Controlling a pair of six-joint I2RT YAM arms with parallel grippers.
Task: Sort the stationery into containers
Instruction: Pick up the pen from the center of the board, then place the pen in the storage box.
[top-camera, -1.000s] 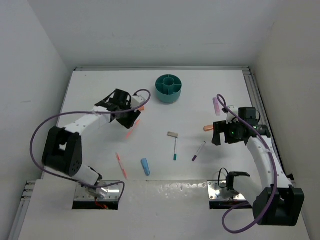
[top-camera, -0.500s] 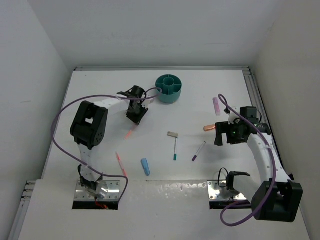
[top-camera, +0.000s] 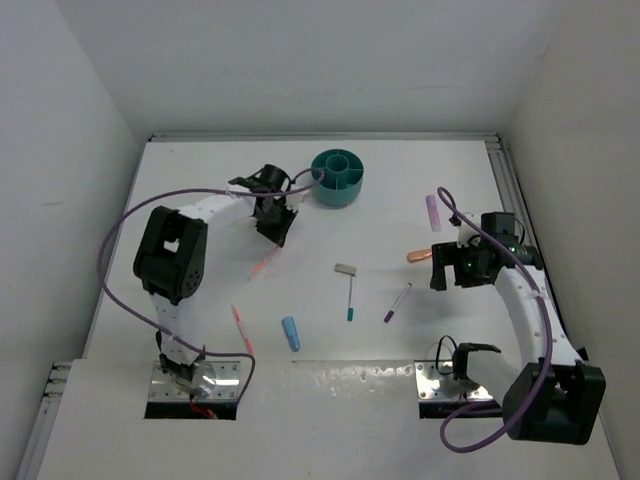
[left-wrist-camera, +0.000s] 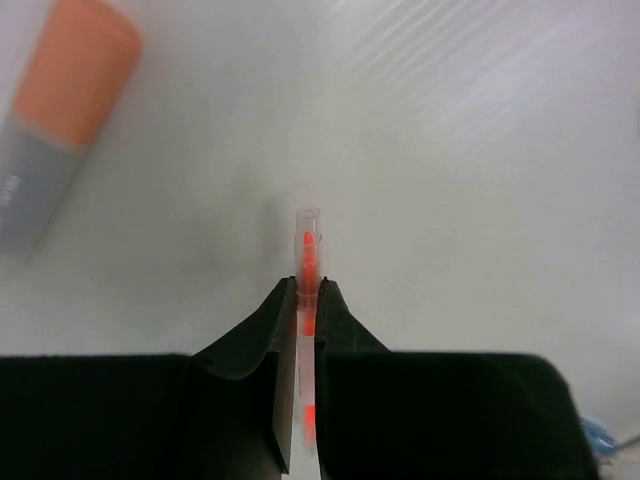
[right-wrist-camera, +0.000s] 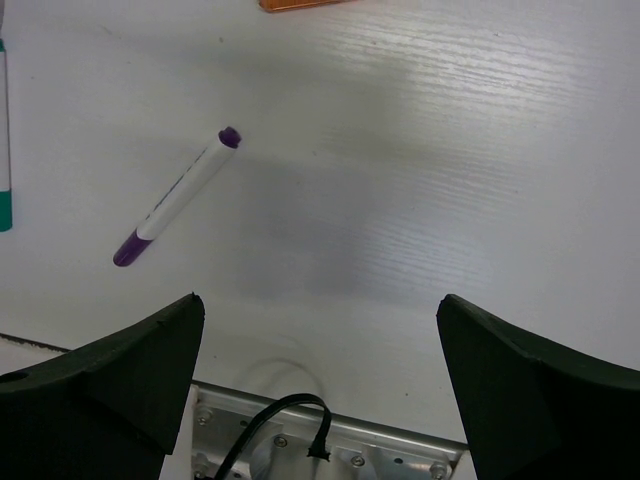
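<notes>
My left gripper rises next, tilts the low pen upright over the opening, lowers and releases it, since the teal cup's open middle lies outward of my left gripper.
My left gripper (top-camera: 272, 230) is shut on the upper end of a thin red pen (top-camera: 262, 265), low over the table just left of the round teal cup (top-camera: 337, 178). The left wrist view shows the pen (left-wrist-camera: 308, 245) pinched between the fingertips of that gripper (left-wrist-camera: 308, 292), with an orange and grey cylinder (left-wrist-camera: 60, 120) lying beside it. My right gripper (top-camera: 440, 270) is open and empty beside an orange cylinder (top-camera: 417, 256). In the right wrist view this gripper (right-wrist-camera: 320, 385) hangs over bare table, with a white pen with purple ends (right-wrist-camera: 178, 196) to its left.
On the table lie a lilac cylinder (top-camera: 433, 211), a grey-beige block (top-camera: 345, 269), a white pen with a teal end (top-camera: 351, 298), the purple-ended pen (top-camera: 397, 302), a blue cylinder (top-camera: 291, 333) and a second red pen (top-camera: 243, 330). Walls enclose the table.
The left arm has swung in and its wrist has turned, and the gripper now sits slightly further right, over the red pen's upper end. The right arm has barely shifted.
</notes>
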